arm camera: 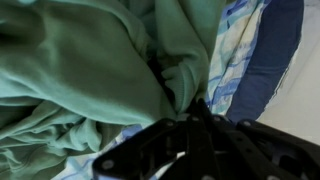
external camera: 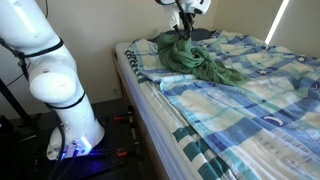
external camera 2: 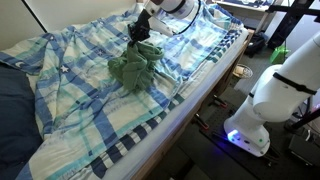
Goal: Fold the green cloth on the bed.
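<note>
The pinched fold still hangs lifted, so the robot's gripper should carry it outward and down onto the far side of the heaped green cloth point(external camera: 203, 58) and release it there.
The green cloth point(external camera: 196, 60) lies rumpled in a heap on the bed point(external camera: 250, 110), which has a blue, white and green checked cover. It also shows in an exterior view point(external camera 2: 134, 66) and fills most of the wrist view point(arm camera: 80, 70). My gripper point(external camera: 184, 32) hangs over the cloth's far end, and in an exterior view point(external camera 2: 139, 32) it holds an edge lifted. In the wrist view the jaws point(arm camera: 190, 112) are shut, with a fold of green cloth pinched between the fingertips.
The dark navy pillow point(external camera 2: 12, 105) lies at the bed's head and shows in the wrist view point(arm camera: 270, 55). My white arm base point(external camera: 60, 90) stands on the floor beside the bed. A wall runs behind the bed.
</note>
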